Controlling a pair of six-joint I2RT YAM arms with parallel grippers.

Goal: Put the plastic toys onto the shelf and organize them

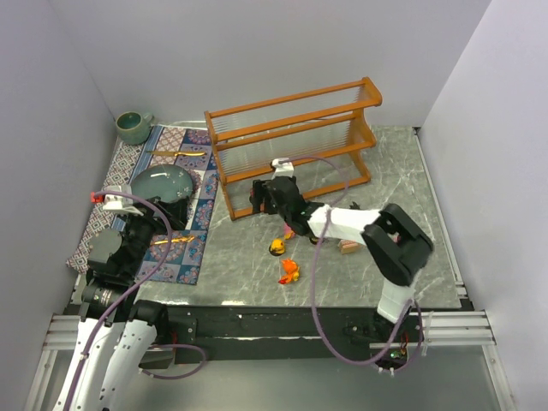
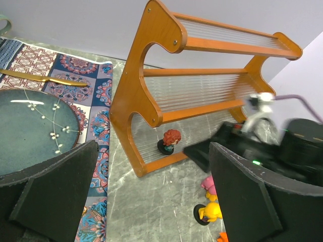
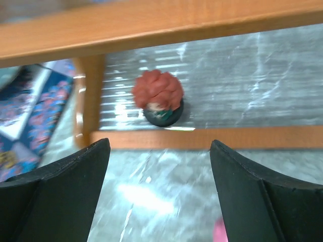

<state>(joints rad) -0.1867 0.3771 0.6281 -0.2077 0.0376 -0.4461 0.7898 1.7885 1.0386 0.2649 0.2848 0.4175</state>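
The yellow toy is still standing on the table, off the shelf, so my right gripper should next back away from the shelf [image 1: 291, 141] and come down around the yellow toy's head [image 1: 278, 245].
The orange-brown wooden shelf [image 1: 291, 141] stands at the back of the table. A red-haired toy on a round dark base [image 3: 157, 97] stands on its bottom tier near the left post; it also shows in the left wrist view [image 2: 171, 141]. My right gripper [image 1: 259, 199] is open and empty just in front of that tier [image 3: 159, 186]. On the table lie a pink toy [image 1: 289, 231], a yellow toy on a dark base [image 1: 276, 247], an orange toy [image 1: 289, 271] and a pinkish toy [image 1: 348, 247]. My left gripper [image 1: 154, 221] is open and empty over the mat [image 2: 151, 201].
A patterned cloth mat [image 1: 175, 261] on the left holds a teal plate [image 1: 161, 184], a gold knife [image 1: 175, 153] and another gold utensil [image 1: 171, 241]. A green cup [image 1: 134, 126] stands at the back left. Grey walls close in both sides.
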